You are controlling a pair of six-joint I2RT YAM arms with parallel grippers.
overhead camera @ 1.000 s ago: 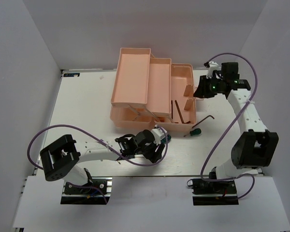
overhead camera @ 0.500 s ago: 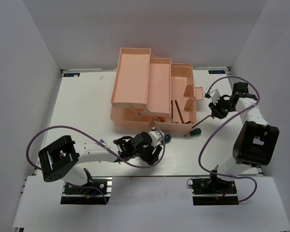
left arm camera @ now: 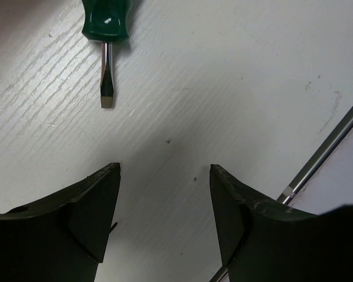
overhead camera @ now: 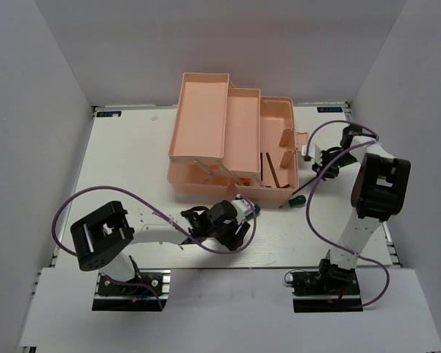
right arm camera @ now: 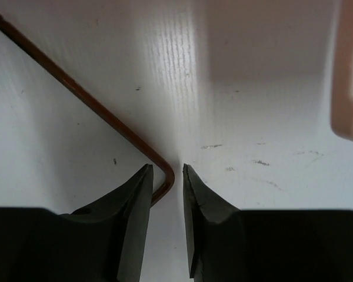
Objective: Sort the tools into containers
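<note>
The hex key's long arm lies slanted to my fingers, so next I need to turn my right gripper in line, then shift from the bend back toward my base.
The salmon-pink toolbox [overhead camera: 206,125] stands open at mid-table, trays fanned out; two brown hex keys [overhead camera: 273,173] lie in its lower compartment. My right gripper [right arm camera: 166,169] is low over the table to its right, jaws narrowly open and straddling the bend of a brown L-shaped hex key [right arm camera: 76,91], with a thin gap on the right side. My left gripper [left arm camera: 165,170] is open over bare table, just short of a green-handled screwdriver [left arm camera: 106,23]. The table's metal front edge runs to its right. Another green-handled screwdriver [overhead camera: 298,198] lies by the toolbox's front right corner.
A corner of the toolbox [right arm camera: 350,70] shows at the right edge of the right wrist view. A purple cable [overhead camera: 312,213] loops from the right arm across the table. White walls enclose the table on three sides.
My right arm has swung from beside the toolbox's right end down to the table, bringing its jaws around the hex key. The left gripper has edged slightly toward the green screwdriver.
</note>
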